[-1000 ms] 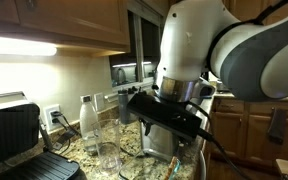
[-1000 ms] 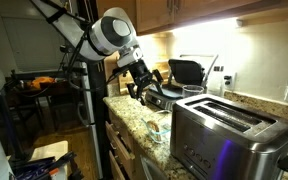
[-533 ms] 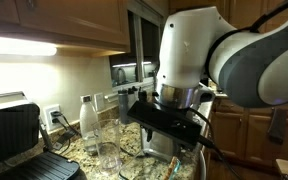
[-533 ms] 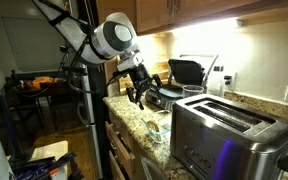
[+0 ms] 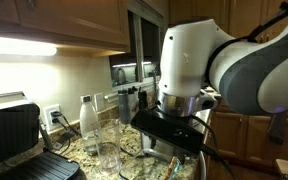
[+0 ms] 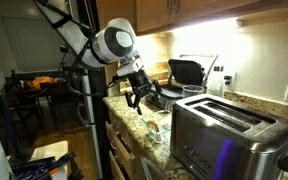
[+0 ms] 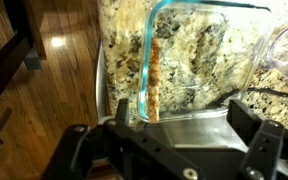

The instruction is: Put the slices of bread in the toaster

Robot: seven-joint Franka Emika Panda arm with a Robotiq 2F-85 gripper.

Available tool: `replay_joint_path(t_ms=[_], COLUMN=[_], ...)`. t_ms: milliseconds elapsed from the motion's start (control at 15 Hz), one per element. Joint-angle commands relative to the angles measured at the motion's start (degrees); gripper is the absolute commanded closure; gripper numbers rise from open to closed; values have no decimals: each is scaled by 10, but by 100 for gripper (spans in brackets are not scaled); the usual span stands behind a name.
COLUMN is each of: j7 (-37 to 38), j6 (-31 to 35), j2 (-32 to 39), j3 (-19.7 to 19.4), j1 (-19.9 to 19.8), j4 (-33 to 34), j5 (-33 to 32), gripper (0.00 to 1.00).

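My gripper shifts to the left in the wrist view and lowers over the bread's upper edge next, since the slice stands nearer one open finger.
In the wrist view a clear glass dish lies on the speckled granite counter, and a brown slice of bread stands on edge against its left wall. My gripper is open and empty above the dish's near edge, one black finger on each side. A silver surface shows between the fingers; I cannot tell what it is. The brushed-steel toaster stands in the foreground of an exterior view, apart from the gripper. It is mostly hidden behind the arm in an exterior view.
A black contact grill shows in both exterior views. A clear bottle and a drinking glass stand by the wall. The counter edge drops to a wooden floor. Cabinets hang overhead.
The gripper has come down a little toward the counter. The fingers stay open and hold nothing.
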Motion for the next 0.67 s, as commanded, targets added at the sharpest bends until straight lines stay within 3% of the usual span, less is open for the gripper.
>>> replay_joint_path(t_ms=[0, 600], j7=[24, 26], j6=[25, 33], j2=[2, 33], j3=[-1, -3], j1=[-8, -13], j4=[-21, -16], j5=[-6, -14], gripper=[0, 0])
